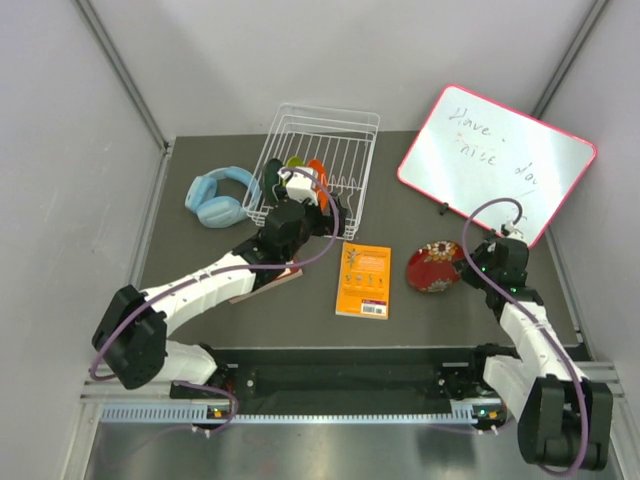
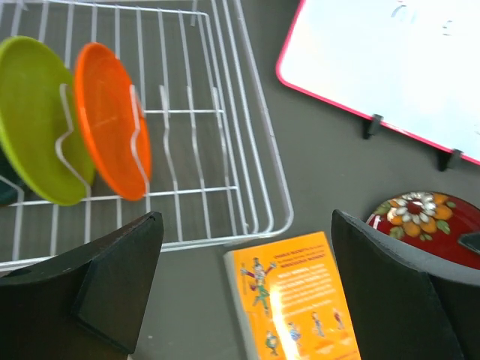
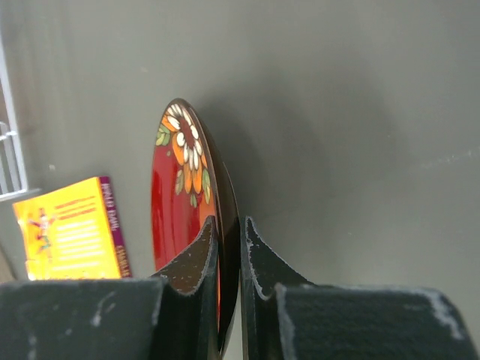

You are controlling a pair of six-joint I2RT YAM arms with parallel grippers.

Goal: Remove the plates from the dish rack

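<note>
I need to move my left gripper left in the top view and down around the lower rim of the orange plate (image 2: 112, 120) next, as the rack's empty slots leave room beside it.
The white wire dish rack (image 1: 345, 150) stands at the back centre. In its slots a dark teal plate (image 1: 272, 172), a lime green plate (image 2: 34, 120) and an orange plate (image 2: 112, 120) stand upright. My left gripper (image 2: 247, 232) hangs open over the rack's near right corner, with nothing between its fingers (image 2: 112, 277). The dark red floral plate (image 1: 433, 266) is over the table right of the rack. My right gripper (image 3: 229, 232) is shut on that plate's (image 3: 176, 187) rim, at its right edge (image 1: 470, 262).
An orange book (image 1: 364, 280) lies between the rack and the red plate. A second book (image 1: 270, 282) lies partly under the left arm. Blue headphones (image 1: 222, 196) sit left of the rack. A pink-framed whiteboard (image 1: 495, 160) leans at the back right.
</note>
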